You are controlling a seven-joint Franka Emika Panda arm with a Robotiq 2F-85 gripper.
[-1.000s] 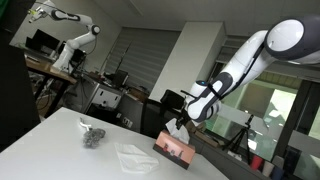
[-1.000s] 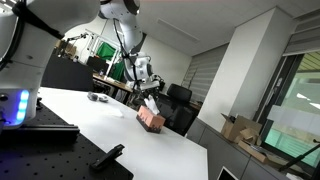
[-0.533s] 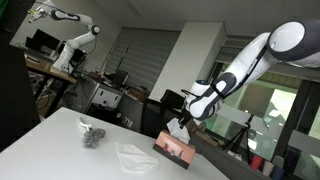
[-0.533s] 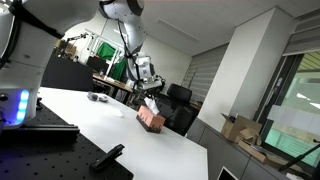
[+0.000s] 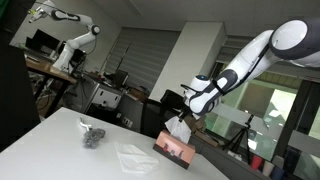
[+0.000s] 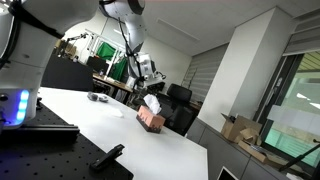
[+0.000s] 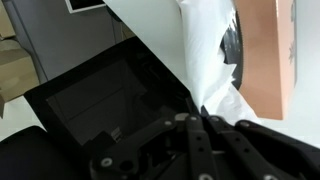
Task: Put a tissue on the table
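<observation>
The pinched tissue still reaches into the slot. My gripper will next move away from the tissue box (image 5: 172, 149) and go down over the flat white tissue (image 5: 135, 157) to release.
A pinkish tissue box (image 5: 172, 149) stands on the white table (image 5: 60, 140) near its far edge, also seen as the tissue box (image 6: 152, 121). A white tissue (image 5: 178, 128) stretches up out of the box's slot. My gripper (image 5: 186, 113) is right above the box, shut on the top of that tissue. From the wrist, the fingers meet at the gripper (image 7: 200, 116) with the tissue (image 7: 210, 50) pinched between them and the box (image 7: 268, 50) beyond. In an exterior view the gripper (image 6: 148, 92) holds the tissue (image 6: 152, 104) over the box.
Another flat white tissue (image 5: 132, 153) lies on the table left of the box. A crumpled grey object (image 5: 92, 135) sits further left. Behind the table stand a black chair (image 6: 178, 100), desks with clutter and another robot arm (image 5: 70, 40).
The gripper went from partly open to shut on the tissue's top, then lifted slightly, drawing the tissue taller out of the box.
</observation>
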